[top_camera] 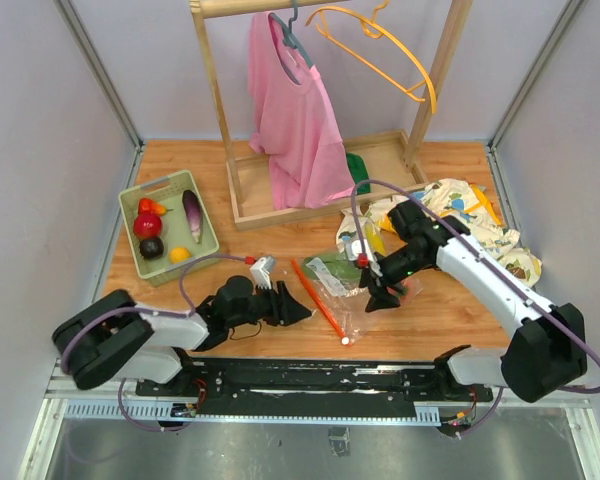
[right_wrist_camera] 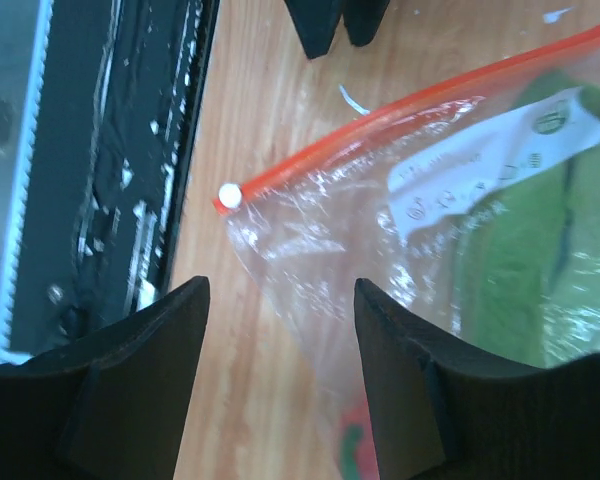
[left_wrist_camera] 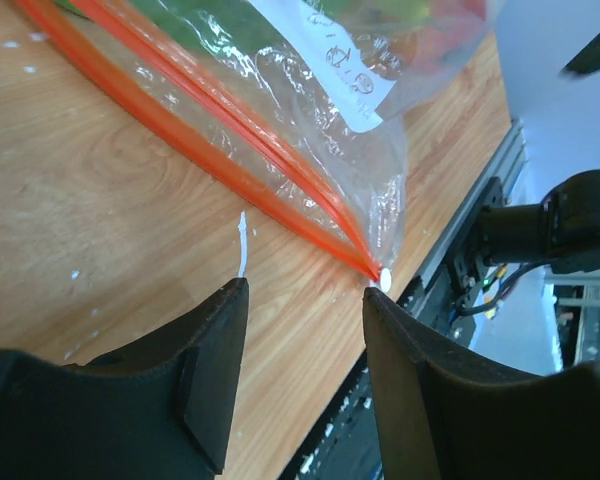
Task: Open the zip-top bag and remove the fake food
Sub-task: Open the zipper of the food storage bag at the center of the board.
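I need to move my right gripper to the left in the top view, turn it and bring it down onto the orange-red zipper strip point(top_camera: 330, 319) point(right_wrist_camera: 315, 155), because its fingers are above clear plastic.
The clear zip-top bag point(top_camera: 348, 305) lies on the table between the two arms, with its orange-red zipper strip point(top_camera: 318, 298) towards the left arm. A green piece point(right_wrist_camera: 520, 260) and a red piece point(right_wrist_camera: 355, 435) of fake food show inside it, under the white label point(right_wrist_camera: 460, 180). My left gripper point(top_camera: 295, 308) is open and empty, low over the wood just short of the strip's end point(left_wrist_camera: 375, 268). My right gripper point(top_camera: 383, 298) is open above the bag's clear corner, holding nothing. More fake food point(top_camera: 147, 224) lies in the pale green tray point(top_camera: 208, 216), including a purple eggplant point(top_camera: 192, 216).
A wooden clothes rack point(top_camera: 280, 205) with a pink shirt point(top_camera: 295, 120) and an orange hanger point(top_camera: 380, 50) stands at the back. The dinosaur-print cloth point(top_camera: 470, 215) lies crumpled at the right, behind my right arm. The table's front edge and black rail point(top_camera: 320, 375) are close to the bag.
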Tool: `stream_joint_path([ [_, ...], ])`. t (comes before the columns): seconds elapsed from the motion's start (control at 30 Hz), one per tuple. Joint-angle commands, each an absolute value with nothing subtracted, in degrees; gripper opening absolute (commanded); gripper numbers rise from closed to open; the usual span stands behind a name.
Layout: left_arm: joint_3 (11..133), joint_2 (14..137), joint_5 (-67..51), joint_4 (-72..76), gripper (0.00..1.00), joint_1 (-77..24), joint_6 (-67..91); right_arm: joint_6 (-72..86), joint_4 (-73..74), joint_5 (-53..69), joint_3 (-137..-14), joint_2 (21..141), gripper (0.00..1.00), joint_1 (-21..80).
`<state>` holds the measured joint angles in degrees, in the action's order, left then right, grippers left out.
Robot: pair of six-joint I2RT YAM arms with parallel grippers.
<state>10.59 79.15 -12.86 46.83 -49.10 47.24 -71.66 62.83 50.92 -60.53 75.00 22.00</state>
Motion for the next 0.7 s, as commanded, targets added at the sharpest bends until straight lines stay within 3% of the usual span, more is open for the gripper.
stream_joint_path([
  [0.0, 8.29, 66.26, -8.68, 36.68, 0.54, -47.64, 49.83, -32.06, 39.59, 45.68, -55.82, 72.44, 0.61, 30.79],
  [0.33, 13.9, 26.52, 19.87, -16.71, 0.65, -47.55, 58.37, -5.03, 28.82, 10.55, -59.48, 79.65, 0.64, 52.79],
  [0.47, 18.48, 23.6, 26.33, -28.11, 0.7, -47.46, 60.83, -1.38, 27.5, -2.37, -59.71, 82.25, 0.7, 60.07],
  [0.67, 26.97, 27.21, 36.29, -42.17, 0.79, -47.31, 66.38, 1.04, 27.66, -14.18, -62.39, 89.71, 0.76, 63.26],
])
